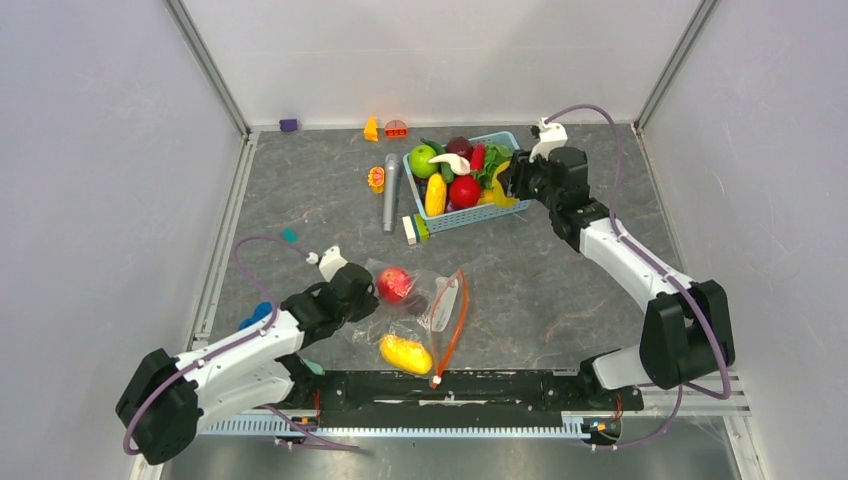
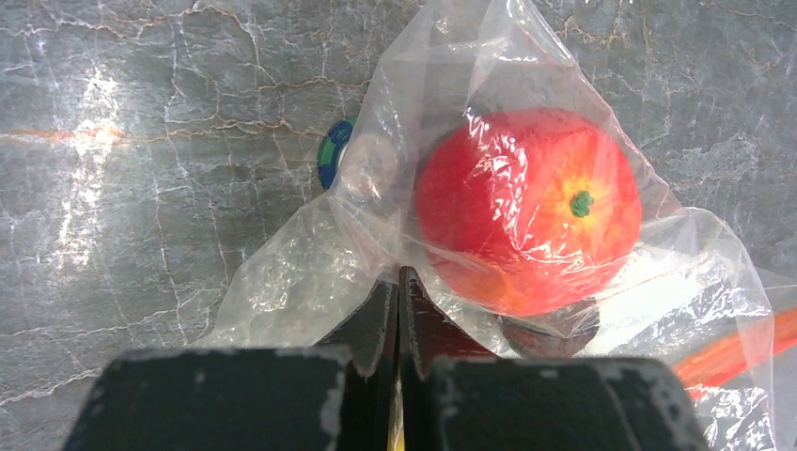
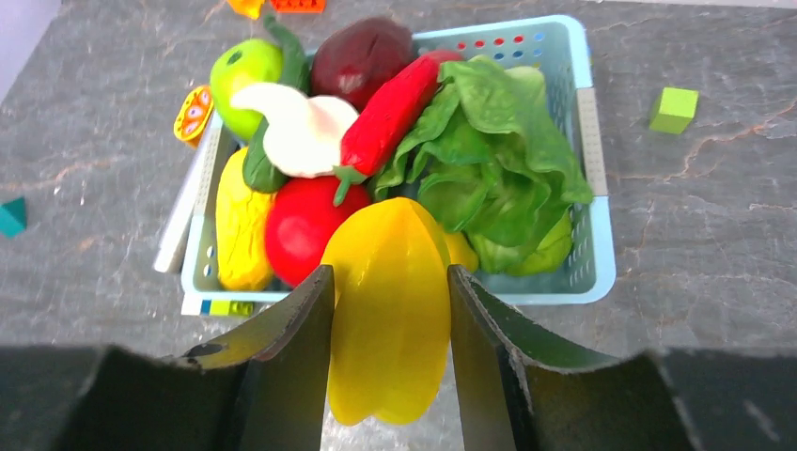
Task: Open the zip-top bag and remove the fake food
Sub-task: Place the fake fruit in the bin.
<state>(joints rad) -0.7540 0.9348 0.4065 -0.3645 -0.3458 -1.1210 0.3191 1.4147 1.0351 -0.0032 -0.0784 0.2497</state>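
Observation:
The basket's produce lies lower there, so next my right gripper will move down toward the gap between lettuce and round red fruit (image 3: 460, 251) and release the yellow fruit (image 3: 390, 329).
The zip-top bag (image 1: 432, 318) lies near the front edge, its orange zip strip (image 1: 453, 325) on the right side. Inside it I see fake food: a red fruit (image 1: 394, 283), a dark maroon one (image 1: 416, 304) and a yellow-orange piece (image 1: 405, 353). My left gripper (image 1: 366, 297) is shut on the bag's clear plastic (image 2: 310, 272) just beside the red fruit (image 2: 526, 209). My right gripper (image 3: 390, 272) is at the basket's near edge, shut on a yellow ridged fake fruit (image 3: 390, 329) that fills the gap between its fingers.
The light-blue basket (image 3: 601, 235) holds a green apple (image 3: 242, 68), lettuce (image 3: 498, 160), a white piece, a red pepper and other produce. A grey cylinder (image 1: 391, 192) lies left of it. Small toys sit along the back wall, and a green cube (image 3: 674, 109) lies right of the basket.

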